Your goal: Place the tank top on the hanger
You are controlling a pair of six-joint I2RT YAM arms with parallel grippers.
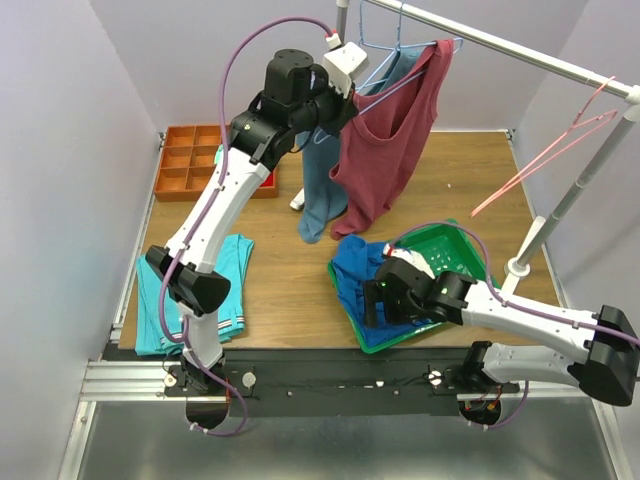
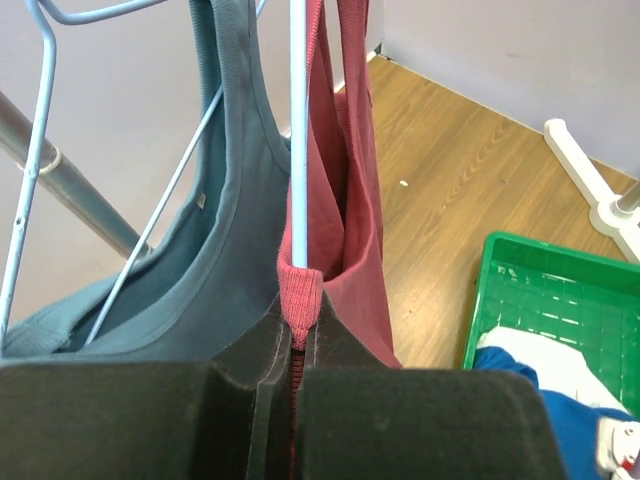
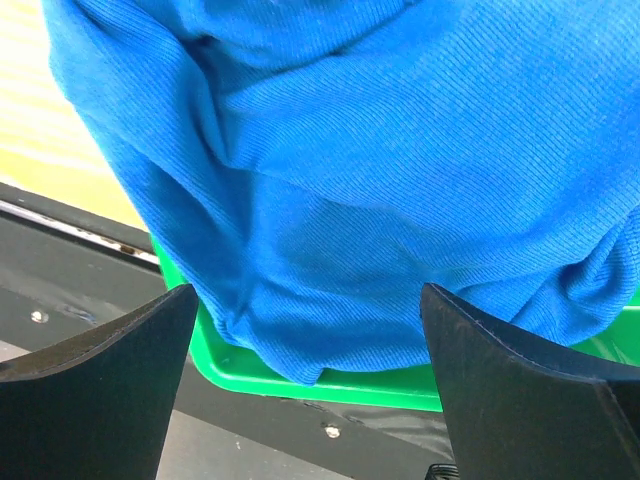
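Observation:
My left gripper should lower the maroon tank top's strap a little and then open, because the wire (image 2: 297, 120) already runs into the fold of the strap.
The maroon tank top (image 1: 385, 150) hangs below the rail, its hem reaching down toward the table. My left gripper (image 1: 353, 97) is raised beside it and shut on the folded end of one strap (image 2: 300, 295). The hanger (image 2: 297, 120), a thin light-blue wire, runs straight down into that strap fold, right at the tip of the left gripper (image 2: 295, 335). My right gripper (image 1: 375, 297) is low at the front right, open wide over a bright blue garment (image 3: 350, 150), with nothing between its fingers (image 3: 110, 360).
A slate-blue top (image 1: 320, 190) on its own blue hanger (image 2: 40, 130) hangs just left of the maroon one. The green basket (image 1: 465, 262) holds the bright blue garment. Also here: an orange tray (image 1: 195, 160), a teal garment (image 1: 190, 290), a pink hanger (image 1: 545, 160) and the rack foot (image 1: 520, 268).

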